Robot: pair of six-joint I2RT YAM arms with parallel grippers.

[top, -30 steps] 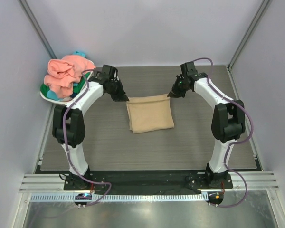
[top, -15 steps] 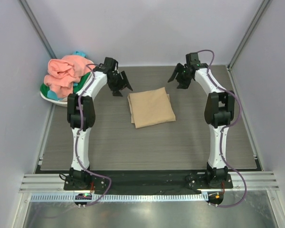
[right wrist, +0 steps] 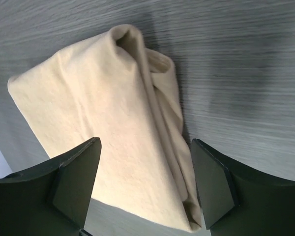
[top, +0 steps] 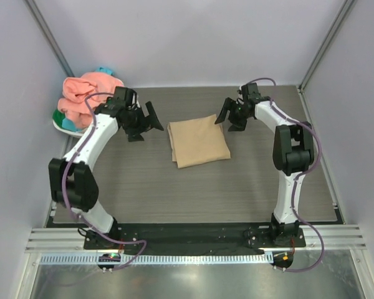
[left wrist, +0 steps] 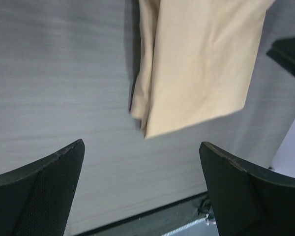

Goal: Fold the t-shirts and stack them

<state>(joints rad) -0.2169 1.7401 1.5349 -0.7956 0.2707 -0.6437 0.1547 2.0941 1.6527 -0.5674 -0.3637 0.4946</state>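
My right gripper will move down onto the tan t-shirt's edge by its far corner (top: 220, 124) (right wrist: 159, 96), with a finger on either side, and close, because the tan t-shirt's layered edge runs between its open fingers.
A folded tan t-shirt (top: 198, 141) lies flat mid-table, also in the left wrist view (left wrist: 196, 64) and the right wrist view (right wrist: 113, 123). A salmon pink t-shirt (top: 86, 93) is heaped in the white basket (top: 63, 127) at the far left, with green and teal cloth (top: 103, 70) peeking from under it. My left gripper (top: 146, 123) stands open just left of the tan shirt, nothing between its fingers (left wrist: 49, 187). My right gripper (top: 229, 118) is open beside the shirt's far right corner, its fingers (right wrist: 73, 177) apart above the cloth.
The grey table (top: 193, 193) is walled by pale panels on three sides. A metal rail (top: 187, 240) runs along the near edge by the arm bases. The basket overhangs the table's left edge.
Both grippers let go of the tan shirt's far corners and opened. The left one drew back to the left; the right one came down near the corner.
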